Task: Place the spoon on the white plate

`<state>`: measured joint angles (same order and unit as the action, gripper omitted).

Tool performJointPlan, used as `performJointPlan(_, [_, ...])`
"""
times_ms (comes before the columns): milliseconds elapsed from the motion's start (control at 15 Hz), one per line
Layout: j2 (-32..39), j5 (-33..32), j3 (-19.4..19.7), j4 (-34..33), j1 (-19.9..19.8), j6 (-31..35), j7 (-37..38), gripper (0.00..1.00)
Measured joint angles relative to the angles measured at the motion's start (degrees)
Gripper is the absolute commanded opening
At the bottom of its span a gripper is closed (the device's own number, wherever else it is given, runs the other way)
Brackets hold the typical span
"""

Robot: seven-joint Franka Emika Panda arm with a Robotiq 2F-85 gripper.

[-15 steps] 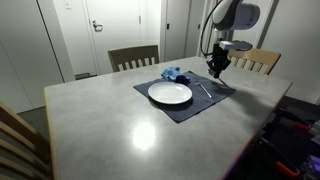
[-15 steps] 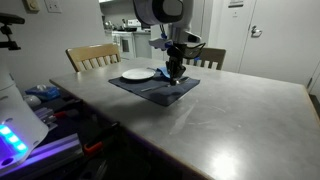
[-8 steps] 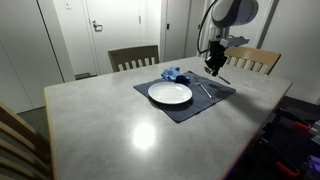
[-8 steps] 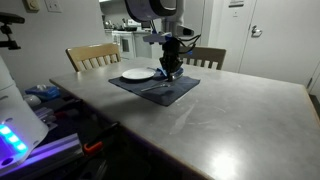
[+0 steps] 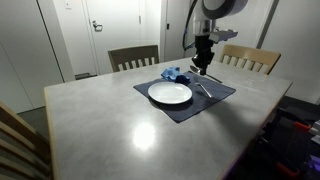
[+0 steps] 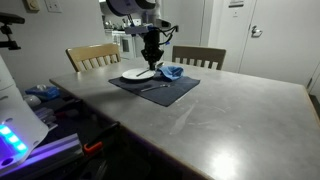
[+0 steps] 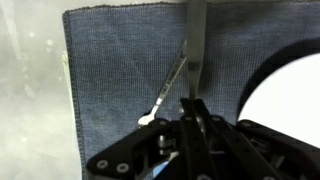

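The spoon hangs over the placemat, so the robot's gripper will next move toward the right in the wrist view and down onto the white plate (image 7: 290, 105) to let it go.
My gripper (image 7: 190, 103) is shut on a slim silvery spoon (image 7: 196, 35), whose handle sticks out ahead of the jaws over the mat. In both exterior views the gripper (image 5: 200, 69) (image 6: 152, 66) hangs above the dark blue-grey placemat (image 5: 216, 99), near the edge of the white plate (image 5: 170, 94) (image 6: 136, 74). The plate's rim shows at the right of the wrist view (image 7: 290, 90). The plate is bare.
Another slim silver utensil (image 7: 168, 90) (image 5: 205, 89) lies on the placemat beside the plate. A crumpled blue cloth (image 5: 175, 73) (image 6: 172, 71) sits at the mat's far corner. Wooden chairs (image 5: 133, 57) stand at the grey table's edges.
The gripper has risen off the placemat and moved sideways toward the plate, carrying the spoon. The other utensil has stayed on the mat.
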<state>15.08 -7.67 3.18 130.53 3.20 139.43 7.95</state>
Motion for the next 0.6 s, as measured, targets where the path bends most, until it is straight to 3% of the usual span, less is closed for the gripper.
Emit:
performJointPlan(267, [-0.89,-2.0,-2.48,-0.63,3.65,-3.28,2.61,0.02])
performJointPlan(600, [-0.11,-5.04,-4.53,-3.14,4.78,-8.7,0.18,0.02])
